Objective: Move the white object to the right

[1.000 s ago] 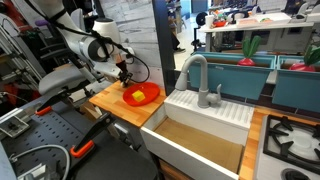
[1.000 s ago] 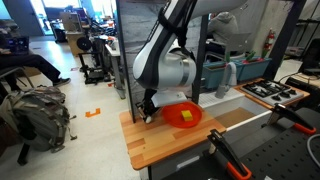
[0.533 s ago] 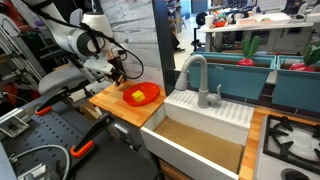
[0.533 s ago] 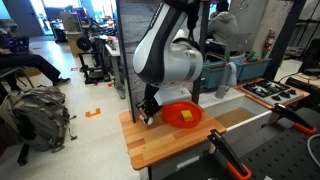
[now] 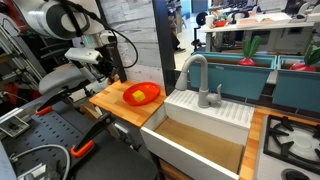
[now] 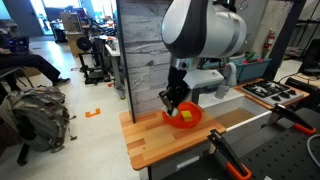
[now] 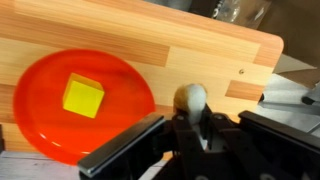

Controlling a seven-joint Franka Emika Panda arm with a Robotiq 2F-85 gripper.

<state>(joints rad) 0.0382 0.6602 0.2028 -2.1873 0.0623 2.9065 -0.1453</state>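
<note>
The white object should next go with my gripper past the orange dish toward the sink, then down, and be released on the board's sink-side end (image 5: 139,113), because bare wood shows there.
In the wrist view my gripper (image 7: 190,122) is shut on the white object (image 7: 190,98), a tiny whitish lump held between the fingertips above the wooden board (image 7: 150,45). The orange dish (image 7: 40,105) lies to its left with the yellow piece (image 7: 83,96) inside. In both exterior views the gripper (image 5: 115,70) (image 6: 172,100) hangs raised over the board by the dish (image 5: 145,95) (image 6: 185,116). The lump is small but plain to make out in the second.
A big white sink (image 5: 200,130) with a grey faucet (image 5: 195,75) adjoins the board (image 5: 110,100). A stove top (image 5: 290,140) lies beyond it. A grey wall panel (image 6: 140,50) stands behind the board (image 6: 160,140). Orange-handled clamps (image 5: 82,148) grip the bench edge.
The arm has lifted from the board beside the dish and swung upward, and the gripper now sits higher and farther from the dish. The dish and yellow piece have not moved.
</note>
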